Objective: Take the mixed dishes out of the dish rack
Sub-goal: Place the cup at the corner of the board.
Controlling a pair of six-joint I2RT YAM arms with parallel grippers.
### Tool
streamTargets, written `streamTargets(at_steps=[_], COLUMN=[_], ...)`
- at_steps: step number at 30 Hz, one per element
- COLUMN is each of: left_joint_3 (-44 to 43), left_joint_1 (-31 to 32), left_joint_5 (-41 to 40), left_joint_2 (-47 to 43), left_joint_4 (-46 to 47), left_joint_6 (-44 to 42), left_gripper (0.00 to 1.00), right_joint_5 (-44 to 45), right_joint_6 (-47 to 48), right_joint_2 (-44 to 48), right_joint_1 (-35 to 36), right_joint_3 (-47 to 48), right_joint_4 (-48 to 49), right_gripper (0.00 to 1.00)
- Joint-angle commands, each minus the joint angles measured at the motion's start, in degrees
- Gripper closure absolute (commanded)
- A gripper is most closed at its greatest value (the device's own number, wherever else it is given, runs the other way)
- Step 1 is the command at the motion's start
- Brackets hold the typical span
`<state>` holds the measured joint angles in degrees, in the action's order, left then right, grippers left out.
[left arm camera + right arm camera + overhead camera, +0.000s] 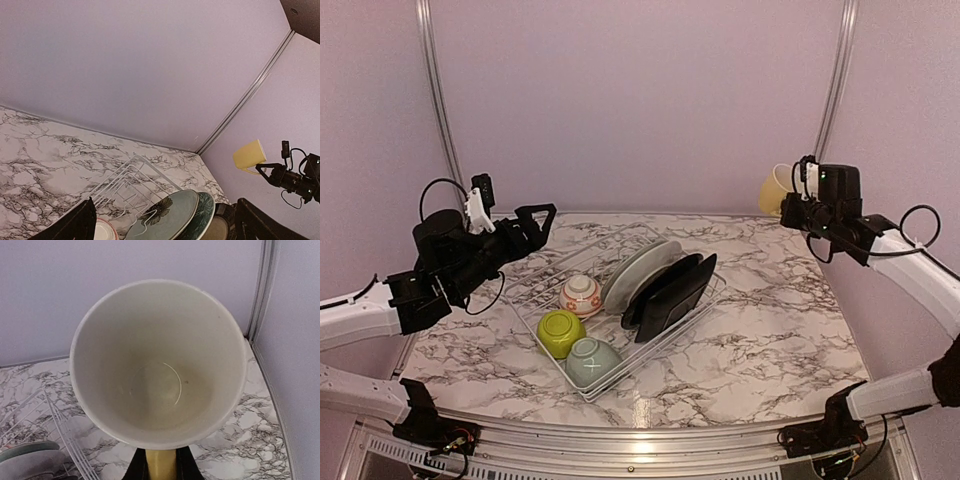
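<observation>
Next, my right gripper brings the pale yellow mug down onto the bare marble and releases the handle. The marble lies well below my gripper, clear of the rack.
The white wire dish rack lies mid-table. It holds a lime-green bowl, a pale grey-green bowl, a small red-patterned bowl, upright whitish plates and black squarish plates. My right gripper is shut on the handle of the pale yellow mug, held high over the table's far right. In the right wrist view the mug fills the frame above the gripper. My left gripper is open and empty above the rack's far left end. Its view shows the plates between the jaws.
Lilac walls with metal corner strips enclose the marble table. The rack's bare wire section is at its far end. Bare marble lies under the mug, right of the rack.
</observation>
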<state>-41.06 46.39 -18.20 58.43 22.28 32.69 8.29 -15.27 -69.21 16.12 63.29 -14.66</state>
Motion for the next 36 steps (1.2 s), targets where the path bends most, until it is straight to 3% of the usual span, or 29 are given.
streamTargets(at_steps=[1, 6, 12, 19, 27, 36], left_joint_3=[-1.2, -2.2, -2.8, -3.1, -3.4, -4.8], left_joint_1=[-1.0, -1.3, -2.5, -3.2, -3.2, -3.3], left_joint_5=[-1.0, 0.4, 3.3, 5.2, 5.9, 6.6], left_joint_2=[2.0, 3.3, 2.7, 2.8, 3.5, 5.6], left_joint_4=[-4.1, -6.4, -10.6, -13.2, -14.6, -15.8], left_joint_6=[2.3, 3.9, 5.2, 6.7, 7.0, 6.8], left_gripper=[0.01, 0.01, 0.01, 0.01, 0.01, 0.01], right_joint_5=[13.0, 12.5, 4.9, 6.8, 8.0, 8.1], right_joint_6=[4.9, 4.0, 1.1, 4.4, 4.5, 4.0], right_joint_2=[0.1, -3.0, -9.4, -17.1, -21.8, -22.6], right_joint_1=[0.0, -3.5, -9.8, -9.9, -9.9, -9.9], right_joint_3=[-6.2, -10.3, -14.0, -15.7, -16.6, -16.4], right_joint_4=[1.3, 6.5, 14.0, 25.1, 25.1, 23.7], right_gripper=[1.00, 1.00, 1.00, 1.00, 1.00, 0.79])
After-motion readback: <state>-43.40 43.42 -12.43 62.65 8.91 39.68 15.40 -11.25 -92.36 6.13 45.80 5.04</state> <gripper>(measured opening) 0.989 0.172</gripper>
